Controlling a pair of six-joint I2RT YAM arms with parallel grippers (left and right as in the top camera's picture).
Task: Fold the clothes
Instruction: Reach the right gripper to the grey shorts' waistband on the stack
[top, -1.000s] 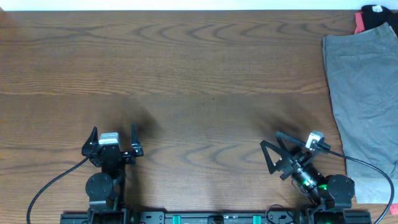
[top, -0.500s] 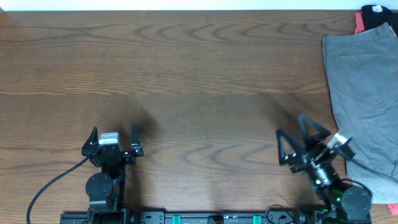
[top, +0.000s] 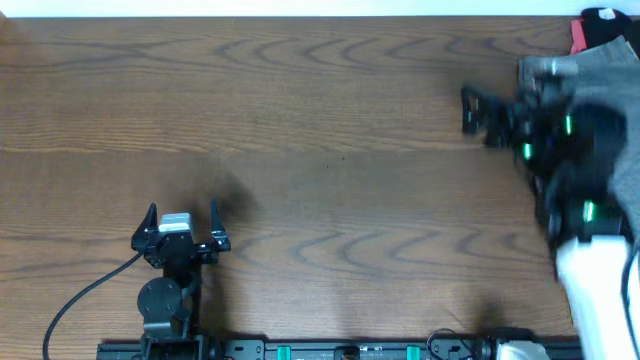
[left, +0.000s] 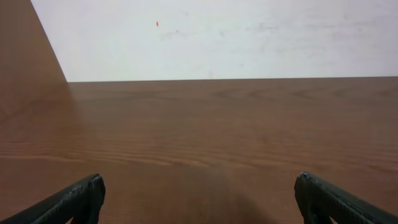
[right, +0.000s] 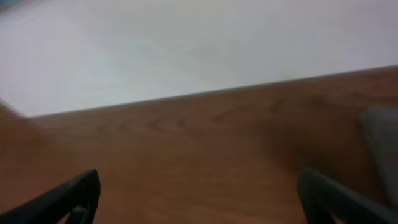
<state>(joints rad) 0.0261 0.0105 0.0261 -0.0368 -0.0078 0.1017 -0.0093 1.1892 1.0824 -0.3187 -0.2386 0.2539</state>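
The robot's right gripper should next swing outward, tilt down and go lower onto the far corner of the grey shorts by the wood (top: 532, 67) (right: 374, 116).
A pair of grey shorts (top: 603, 58) lies at the table's far right, mostly covered by my blurred right arm. Its edge shows as a grey patch at the right of the right wrist view (right: 382, 138). My right gripper (top: 472, 110) is open and empty, stretched out just left of the shorts, its fingers pointing left over bare wood; both fingers show far apart in its wrist view (right: 199, 202). My left gripper (top: 182, 210) is open and empty near the front left, its fingers wide apart over bare wood (left: 199, 199). No paler beige-grey pair is in view.
A black and red item (top: 598, 20) lies at the far right corner behind the shorts. A white wall (left: 217, 37) runs along the table's far edge. The wooden table (top: 300, 130) fills the left and middle.
My right arm has swung from the front right up and away to the far right, over the shorts, and is blurred with motion. The left arm has not moved.
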